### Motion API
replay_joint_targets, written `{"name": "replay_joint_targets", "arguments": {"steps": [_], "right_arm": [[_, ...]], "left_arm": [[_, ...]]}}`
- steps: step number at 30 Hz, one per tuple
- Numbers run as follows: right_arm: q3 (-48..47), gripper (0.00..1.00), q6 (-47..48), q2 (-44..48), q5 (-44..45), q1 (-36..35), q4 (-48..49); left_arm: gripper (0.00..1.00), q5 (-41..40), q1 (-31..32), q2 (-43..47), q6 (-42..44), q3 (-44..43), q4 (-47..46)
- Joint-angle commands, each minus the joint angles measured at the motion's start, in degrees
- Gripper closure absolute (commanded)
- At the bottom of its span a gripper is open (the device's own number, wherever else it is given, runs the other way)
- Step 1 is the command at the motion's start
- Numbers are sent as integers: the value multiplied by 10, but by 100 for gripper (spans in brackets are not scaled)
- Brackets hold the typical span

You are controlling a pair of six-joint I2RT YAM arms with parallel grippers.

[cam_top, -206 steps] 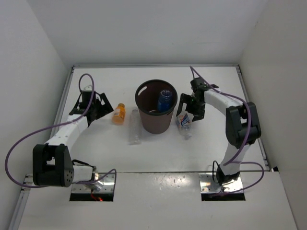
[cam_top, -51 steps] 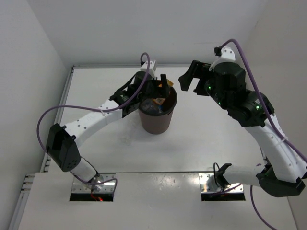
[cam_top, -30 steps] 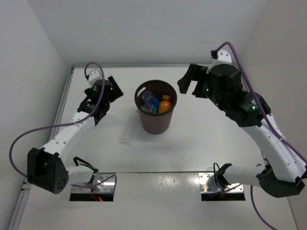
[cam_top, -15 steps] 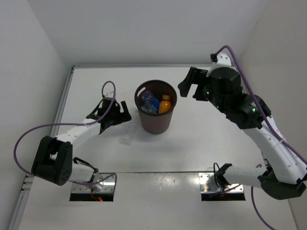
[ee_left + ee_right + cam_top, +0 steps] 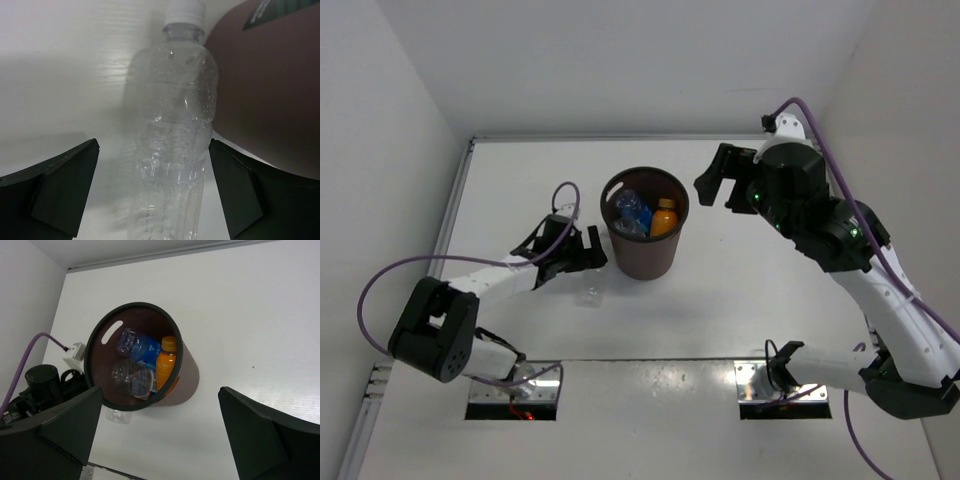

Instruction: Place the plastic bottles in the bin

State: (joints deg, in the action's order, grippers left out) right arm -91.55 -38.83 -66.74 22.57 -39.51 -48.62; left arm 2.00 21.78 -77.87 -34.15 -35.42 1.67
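Observation:
My left gripper moves down around the ribbed middle of the slim clear bottle [image 5: 171, 145] and closes next, since the bottle's body already lies between the spread fingers.
The dark brown bin [image 5: 645, 255] stands mid-table. Inside it lie the orange bottle [image 5: 663, 217], the blue-labelled bottle [image 5: 631, 209] and the white-labelled clear bottle [image 5: 133, 380]; the right wrist view shows the orange bottle [image 5: 165, 365] and the blue one [image 5: 141, 348] too. The slim clear bottle [image 5: 588, 292] lies on the table left of the bin. My left gripper [image 5: 588, 252] is low over it, open. In the left wrist view the bottle [image 5: 172, 135] lies between the spread fingers [image 5: 60, 190] without touching them. My right gripper [image 5: 715, 178] is open and empty, raised right of the bin.
White walls close the table on the left, back and right. The bin wall [image 5: 265, 85] stands just right of the slim bottle. The left arm's purple cable [image 5: 390, 275] loops over the table's left side.
My left arm was over the bin, swung back left, then came down to the slim clear bottle beside the bin. The orange bottle now lies in the bin. The right arm rose well up.

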Motion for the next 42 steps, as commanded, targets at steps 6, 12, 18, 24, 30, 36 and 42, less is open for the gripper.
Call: {"name": "replay_joint_targets", "arguments": {"steps": [6,12,18,24,30,36,42], "right_arm": [[1,0,-3,4,11,1,-4],[7,0,-3,9,21,1,-4],[7,0,-3,15,21,1,-4],[7,0,-3,15,15,7,-9],[12,0,-3,5,-2,7,-4],[7,0,-3,-1,-2,7,-3],[1,0,2,-1,3,7,-15]], "left_arm": [[11,6,26,-35,7,21,-12],[40,-51,26,-35,13,-7,33],[46,-174,-7,27,13,-81,77],[52,-184,-47,101,38,-228,21],[52,-126,-2,98,59,-335,-77],[47,-132,111,75,24,-296,-127],[44,-178,211,75,28,-236,-136]]}}
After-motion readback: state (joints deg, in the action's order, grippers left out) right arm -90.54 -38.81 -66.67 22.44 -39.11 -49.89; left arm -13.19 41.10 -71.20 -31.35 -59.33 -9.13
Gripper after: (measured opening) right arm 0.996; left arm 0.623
